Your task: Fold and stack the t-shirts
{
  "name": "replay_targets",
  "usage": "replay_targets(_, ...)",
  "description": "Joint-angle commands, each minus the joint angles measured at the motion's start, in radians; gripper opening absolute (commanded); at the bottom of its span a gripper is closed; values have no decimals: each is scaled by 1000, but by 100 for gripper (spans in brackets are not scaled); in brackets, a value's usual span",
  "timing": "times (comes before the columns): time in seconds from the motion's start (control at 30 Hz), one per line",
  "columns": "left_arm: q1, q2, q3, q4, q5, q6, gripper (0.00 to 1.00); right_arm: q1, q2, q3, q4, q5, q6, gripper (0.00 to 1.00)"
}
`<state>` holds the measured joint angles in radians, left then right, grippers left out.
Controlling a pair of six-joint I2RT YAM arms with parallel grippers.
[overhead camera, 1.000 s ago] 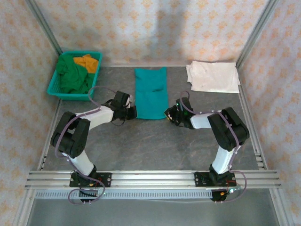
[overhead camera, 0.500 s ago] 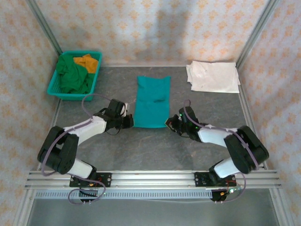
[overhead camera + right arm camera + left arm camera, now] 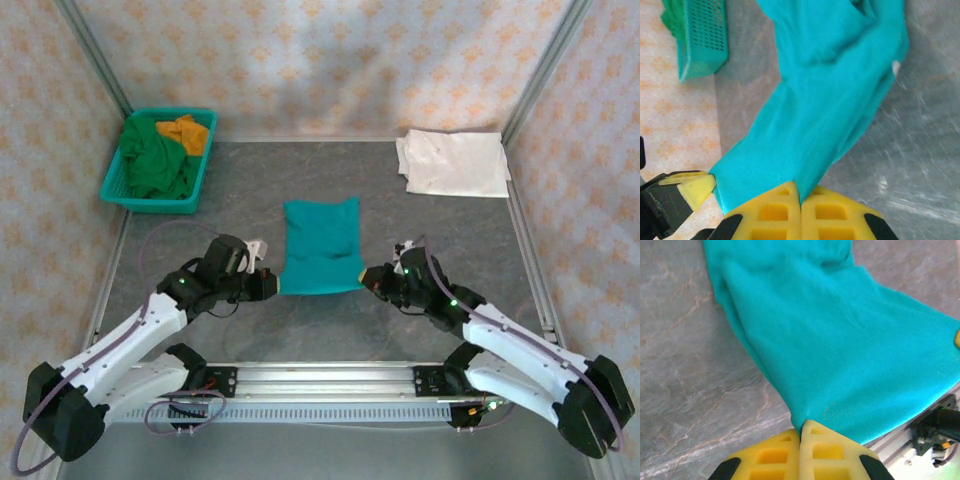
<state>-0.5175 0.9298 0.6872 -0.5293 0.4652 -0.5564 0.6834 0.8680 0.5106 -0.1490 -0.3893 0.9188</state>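
I should next move my left gripper outward to the teal t-shirt's far edge (image 3: 293, 204) and let go of its near corner, as its near edge is lifted and its far half lies flat.
A teal t-shirt (image 3: 320, 245) folded into a narrow strip lies mid-table, its near edge lifted. My left gripper (image 3: 270, 285) is shut on the near left corner of the teal t-shirt (image 3: 840, 340), the yellow pads (image 3: 815, 445) pinching the cloth. At the near right corner of the teal t-shirt (image 3: 825, 100) my right gripper (image 3: 372, 280) is shut as well. A folded white t-shirt (image 3: 452, 163) rests at the back right. Dark green (image 3: 152, 160) and orange (image 3: 184, 132) t-shirts fill the basket.
The teal plastic basket (image 3: 115, 182) stands at the back left by the wall. Metal frame rails (image 3: 320, 378) run along the near edge, and patterned walls close in the sides and back. Grey tabletop (image 3: 320, 330) lies bare between the arms.
Both arms have pulled toward the near edge, dragging the teal t-shirt with them. The right gripper finished closing on its corner; the left stayed shut.
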Motion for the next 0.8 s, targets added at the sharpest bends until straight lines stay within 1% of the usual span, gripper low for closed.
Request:
replay_targets(0.0,11,61,103,-90,-96,16,0,-29,42,108,-124,134,-73,0)
replay_targets(0.1,62,150,217,-64,-90,17,0,-75,152,212,-128,155,-110,0)
replay_targets(0.17,101,203,296,-48,-89,29,0,-114,225,273,-105,139,-131,0)
replay_targets(0.23,133,275,381,-60,-78,80,0,-150,299,327,-91,118,-144,0)
replay_targets(0.37,167,419,520,-90,-73,163,0,-204,441,433,-79,91,-179,0)
replay_targets(0.57,206,542,555,-59,-67,192,0,-262,626,575,-78,38,-216,0)
replay_targets(0.63,223,575,566,-54,-69,207,0,-272,672,605,-72,19,-214,0)
replay_targets(0.77,256,648,622,-40,-63,238,0,-291,732,648,-62,26,-215,0)
